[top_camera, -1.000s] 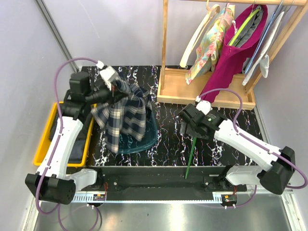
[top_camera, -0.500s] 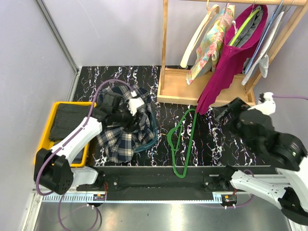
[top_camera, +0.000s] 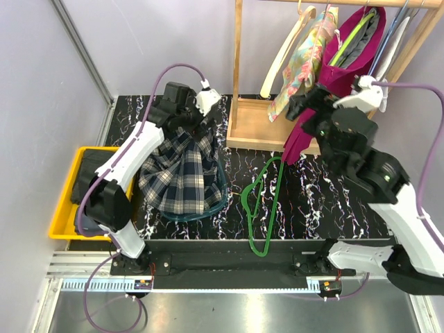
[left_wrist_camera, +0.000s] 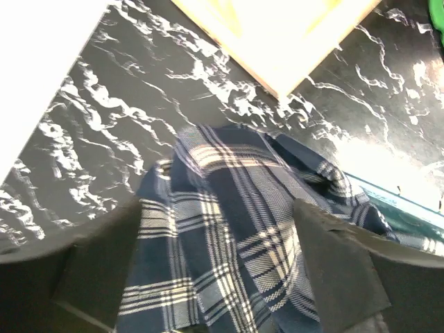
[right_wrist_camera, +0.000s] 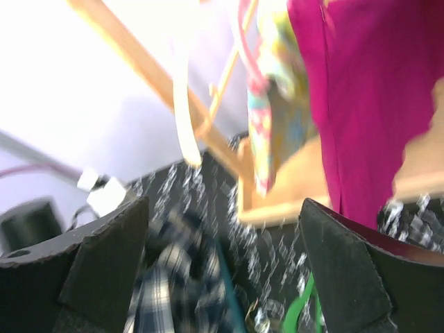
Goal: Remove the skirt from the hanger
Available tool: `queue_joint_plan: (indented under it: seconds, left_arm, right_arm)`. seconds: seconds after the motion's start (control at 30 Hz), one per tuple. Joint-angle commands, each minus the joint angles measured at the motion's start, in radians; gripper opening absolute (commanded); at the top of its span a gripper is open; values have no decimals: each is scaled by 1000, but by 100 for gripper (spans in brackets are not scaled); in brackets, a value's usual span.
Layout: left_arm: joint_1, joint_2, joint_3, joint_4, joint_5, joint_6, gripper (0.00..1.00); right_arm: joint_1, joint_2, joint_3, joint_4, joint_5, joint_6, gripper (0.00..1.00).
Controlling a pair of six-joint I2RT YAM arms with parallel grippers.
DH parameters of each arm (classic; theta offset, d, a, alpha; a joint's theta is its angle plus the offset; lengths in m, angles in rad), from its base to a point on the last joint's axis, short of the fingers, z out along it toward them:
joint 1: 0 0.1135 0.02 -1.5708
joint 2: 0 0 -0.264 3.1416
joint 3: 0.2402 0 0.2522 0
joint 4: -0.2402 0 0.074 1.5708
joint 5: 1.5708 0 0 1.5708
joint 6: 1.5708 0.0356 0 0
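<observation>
The thin pink stem (right_wrist_camera: 245,43) hangs beyond my right gripper's fingers by the floral garment, so next I should move that open gripper outward to the rack and put its fingers around the stem.
The plaid skirt (top_camera: 179,177) lies spread over the teal bin, off the hanger. The dark green hanger (top_camera: 264,201) lies flat to its right, apart from it. My left gripper (top_camera: 196,119) hovers over the skirt's far edge. In the left wrist view my left gripper (left_wrist_camera: 216,208) is open, its fingers (left_wrist_camera: 97,267) wide apart, with the skirt (left_wrist_camera: 229,243) below them. My right gripper (top_camera: 303,105) is raised near the rack. In the right wrist view it (right_wrist_camera: 223,205) is open and empty, with the skirt (right_wrist_camera: 170,284) and the hanger (right_wrist_camera: 305,309) blurred far below.
A teal edge (top_camera: 216,198) shows under the skirt. A yellow bin (top_camera: 61,211) holding dark cloth sits at the left. The wooden rack (top_camera: 277,132) at the back right carries a floral garment (top_camera: 305,62), a magenta garment (top_camera: 340,83) and a lime hanger (top_camera: 350,38).
My left gripper opened, let go of the skirt and moved toward the back; the skirt settled flat. My right arm left the hanger on the table and swung up to the rack.
</observation>
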Motion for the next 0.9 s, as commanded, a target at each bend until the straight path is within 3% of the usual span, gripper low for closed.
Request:
queue_joint_plan:
  seconds: [0.0,0.13,0.2,0.37,0.57,0.67,0.87]
  left_arm:
    - [-29,-51,-96,-61,-19,-2,99]
    - [-33,-169,-347,-35,40,-37,99]
    - [-33,-229,-372,-31,26,-63,99]
    - [-10,-300,-211,-31,-31,-123,99]
    - [84,-354,-35,-35,61,-236,99]
    - [108,-395,-17,-34,95,-292,99]
    - [115,-450,-44,-31,129,-321,99]
  right_arm:
    - [-7,93,80,308,166,-292,98]
    - [-97,186,165,356,141,-322,100]
    - [-172,232,208,395,90,-307,100]
    - [-352,408,454,378,-149,-156,100]
    - [-524,671,798,193,-468,57,100]
    - [-562,732,843,148,-568,112,99]
    - [-610,758,832,111,-617,138,92]
